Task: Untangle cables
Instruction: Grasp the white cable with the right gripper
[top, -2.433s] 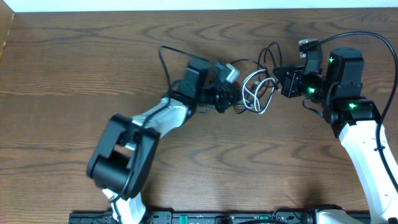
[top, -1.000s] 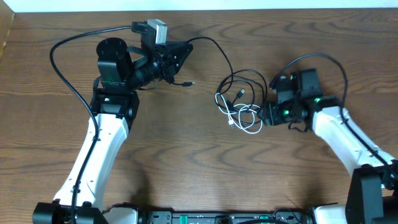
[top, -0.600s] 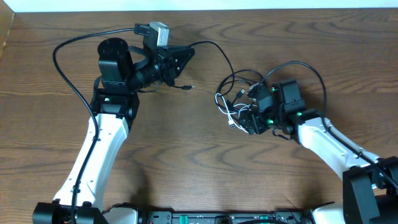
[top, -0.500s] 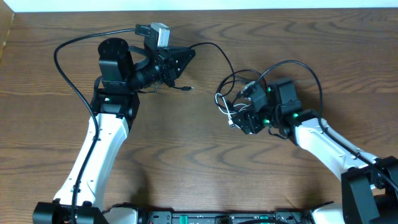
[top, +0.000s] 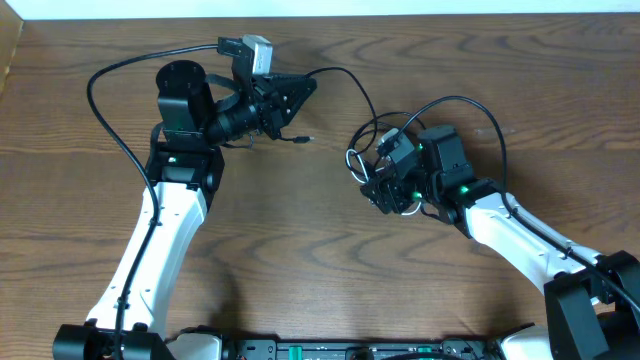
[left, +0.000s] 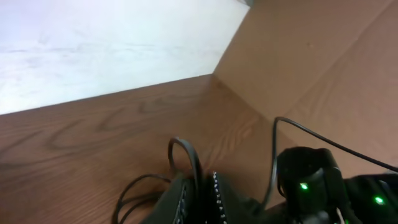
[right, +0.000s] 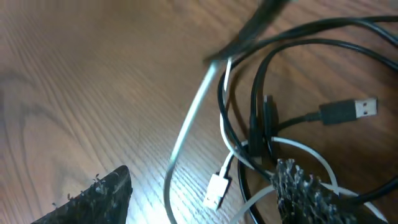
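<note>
I should lower my left gripper toward the wood beside the tangle and open it, because the black cable in my raised fingers still arcs down to the tangle.
A small tangle of cables, thin black cords and one white cord, lies at mid-table. My right gripper hovers open right over it. In the right wrist view the white cord's plug lies on the wood between the two fingertips, next to black loops and a black USB plug. My left gripper is raised at the upper left, shut on one black cable that arcs back to the tangle. That cable runs between the left fingers, and its short end with a plug hangs below.
The wooden table ends at a white wall along the far edge. A brown cardboard panel stands at one side. The right arm's thick black cable loops above its wrist.
My right gripper has slid left from beside the tangle to right over it, with its jaws now open instead of shut. The left arm has moved up and to the left and still holds the black cable.
</note>
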